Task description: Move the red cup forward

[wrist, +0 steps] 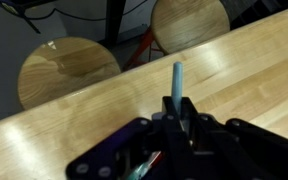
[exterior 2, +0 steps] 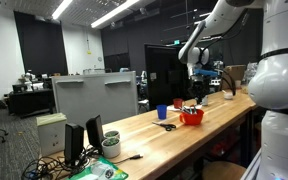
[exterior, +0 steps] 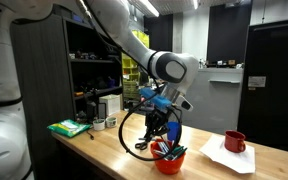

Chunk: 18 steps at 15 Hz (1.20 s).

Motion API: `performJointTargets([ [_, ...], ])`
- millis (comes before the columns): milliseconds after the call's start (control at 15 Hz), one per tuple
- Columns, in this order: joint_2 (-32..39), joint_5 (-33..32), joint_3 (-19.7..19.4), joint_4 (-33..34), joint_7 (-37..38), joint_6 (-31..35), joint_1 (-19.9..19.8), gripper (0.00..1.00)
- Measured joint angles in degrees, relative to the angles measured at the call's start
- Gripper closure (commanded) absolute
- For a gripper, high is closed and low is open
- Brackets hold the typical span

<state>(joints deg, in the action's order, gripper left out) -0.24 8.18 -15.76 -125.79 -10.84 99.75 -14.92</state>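
My gripper moves down toward the red container's open top (exterior: 168, 150) next and releases the thin light-blue pen there, because the fingers still hang above the container's rim.
The red cup (exterior: 170, 160) is a squat red bowl near the wooden table's front edge, with several pens or tools standing in it. It shows in both exterior views (exterior 2: 191, 117). My gripper (exterior: 162, 138) hangs directly above it. In the wrist view the gripper (wrist: 177, 108) is shut on a thin light-blue pen (wrist: 176, 78) that sticks out past the fingers over the table top. The cup itself is hidden below the fingers in the wrist view.
A darker red mug (exterior: 234, 142) stands on white paper (exterior: 224, 155). A blue tumbler (exterior 2: 162, 112) and a small dark tool (exterior 2: 167, 126) sit beside the cup. A green object (exterior: 69, 127) and a black cable loop (exterior: 127, 132) lie behind. Two round stools (wrist: 69, 70) stand beyond the table edge.
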Motion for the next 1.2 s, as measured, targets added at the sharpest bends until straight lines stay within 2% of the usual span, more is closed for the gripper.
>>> performJointTargets([
  [800, 12.6, 4.5, -0.2, 8.4, -1.1, -3.4, -2.1, 0.97],
  [867, 13.5, 4.5, -0.2, 9.1, -1.1, -3.5, -2.2, 0.65],
  [1000, 14.8, 4.5, -0.1, 10.3, -1.0, -3.5, -2.3, 0.61],
  [1200, 15.9, 4.5, 0.3, 11.3, -0.9, -3.4, -2.3, 0.42],
])
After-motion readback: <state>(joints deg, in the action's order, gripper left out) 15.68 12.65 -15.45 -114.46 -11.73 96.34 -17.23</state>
